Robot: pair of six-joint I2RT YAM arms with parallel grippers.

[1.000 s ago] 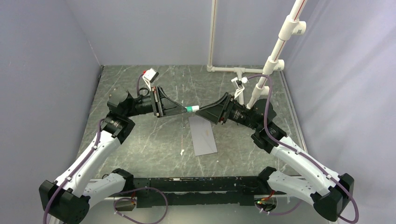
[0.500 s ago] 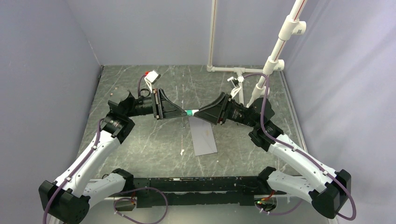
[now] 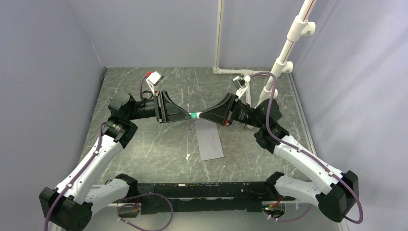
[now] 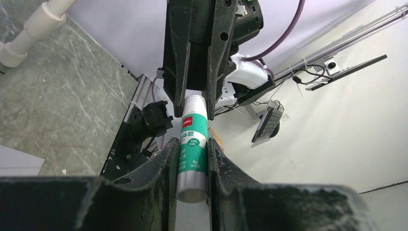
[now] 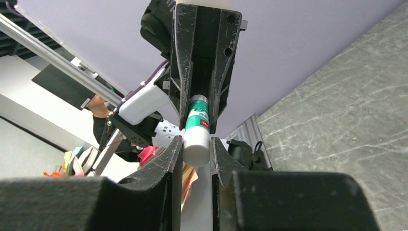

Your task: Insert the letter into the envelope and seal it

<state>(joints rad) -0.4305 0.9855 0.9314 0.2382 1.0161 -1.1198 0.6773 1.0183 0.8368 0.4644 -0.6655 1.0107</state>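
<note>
Next, my left gripper turns and moves down to release the glue stick beside the envelope, as that tabletop part lies below and right in the top view.
A green glue stick with a white cap hangs level in the air between my two grippers. My left gripper is shut on its green body. My right gripper is shut on its white cap. In each wrist view the other gripper faces me, holding the far end. The grey envelope lies flat on the table just below and in front of the glue stick. The tan letter is not in view.
A white pipe stand rises at the back right, close behind the right arm. A small white scrap lies on the table left of the envelope. Grey walls close in the left, back and right sides.
My right gripper has moved left onto the white cap, which showed bare a second ago. My left gripper has shifted slightly with the glue stick still in it.
</note>
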